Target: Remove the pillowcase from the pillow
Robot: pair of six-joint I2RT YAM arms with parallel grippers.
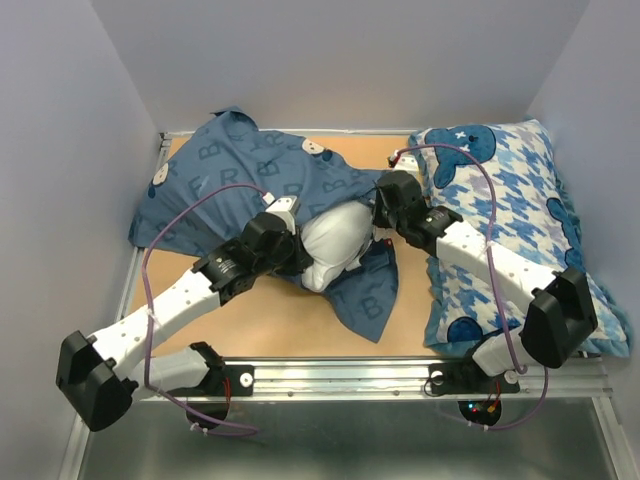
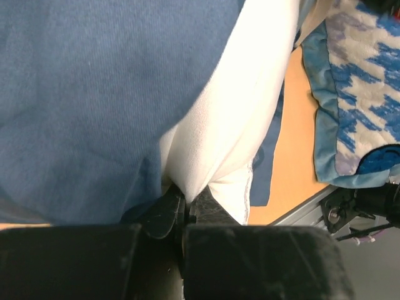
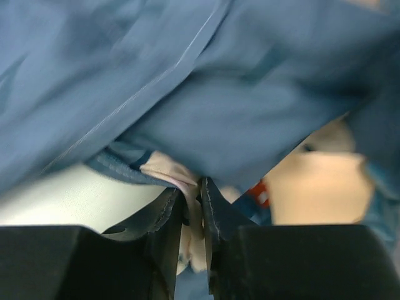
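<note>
The pillowcase's trailing flap lies right of my left gripper in the top view, so next that gripper needs to lift the half-covered pillow, lower it toward there and release.
The slate-blue pillowcase [image 1: 240, 175] lies crumpled across the back left of the table, with a flap [image 1: 370, 295] trailing toward the front. The white pillow [image 1: 335, 245] bulges out of its open end in the middle. My left gripper [image 1: 290, 250] is shut on a corner of the white pillow [image 2: 225, 125], with the pillowcase [image 2: 94, 94] bunched to its left. My right gripper [image 1: 385, 215] is shut on a fold of the pillowcase [image 3: 206, 81] at its hem; white pillow [image 3: 56, 197] shows below left.
A blue-and-white houndstooth pillow [image 1: 510, 230] with cartoon figures lies along the right side under my right arm, and shows in the left wrist view [image 2: 362, 94]. Grey walls enclose the table on three sides. A metal rail [image 1: 400, 375] runs along the front edge.
</note>
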